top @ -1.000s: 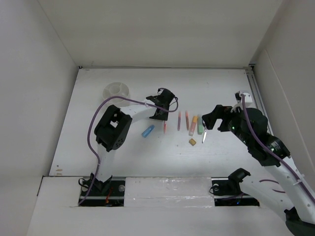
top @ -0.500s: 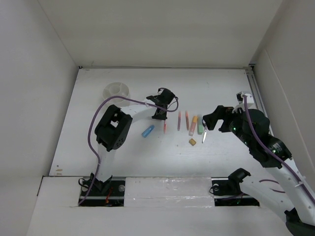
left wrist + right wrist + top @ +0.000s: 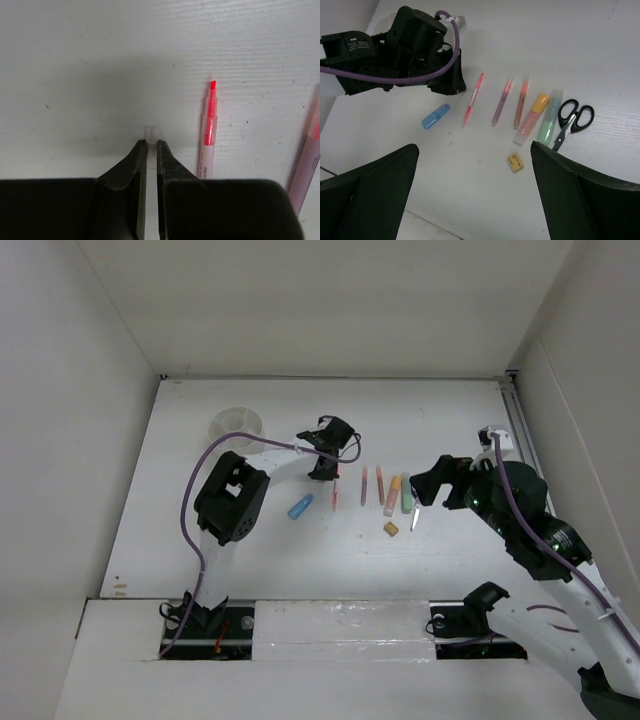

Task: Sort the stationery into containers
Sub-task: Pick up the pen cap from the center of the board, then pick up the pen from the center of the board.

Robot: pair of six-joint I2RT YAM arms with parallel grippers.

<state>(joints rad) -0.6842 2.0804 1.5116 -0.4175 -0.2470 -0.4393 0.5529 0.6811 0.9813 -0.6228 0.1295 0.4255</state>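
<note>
My right gripper moves across and down onto the thin red pen's middle (image 3: 335, 490) (image 3: 473, 99) next, as the pen lies below it and to its left in the top view.
My left gripper (image 3: 322, 472) (image 3: 151, 142) points down at the table with its jaws closed on a small clear cap-like piece (image 3: 151, 132). A thin red pen (image 3: 209, 135) (image 3: 335, 497) lies uncapped just right of it. A blue capsule (image 3: 300, 506), a pink pen (image 3: 364, 484), an orange pen (image 3: 380, 483), an orange highlighter (image 3: 393, 494), a green highlighter (image 3: 407, 495), black-handled scissors (image 3: 572, 120) and a tan eraser (image 3: 391, 528) lie in a row. My right gripper (image 3: 428, 486) (image 3: 474, 149) is wide open and empty, above the scissors end. The white divided cup (image 3: 237, 424) stands at the back left.
White walls enclose the table on the left, back and right. A purple cable (image 3: 200, 465) loops along the left arm. A rail (image 3: 520, 420) runs along the table's right edge.
My left gripper has shifted slightly toward the back of the table. My right gripper has barely moved. The items on the table lie as before.
</note>
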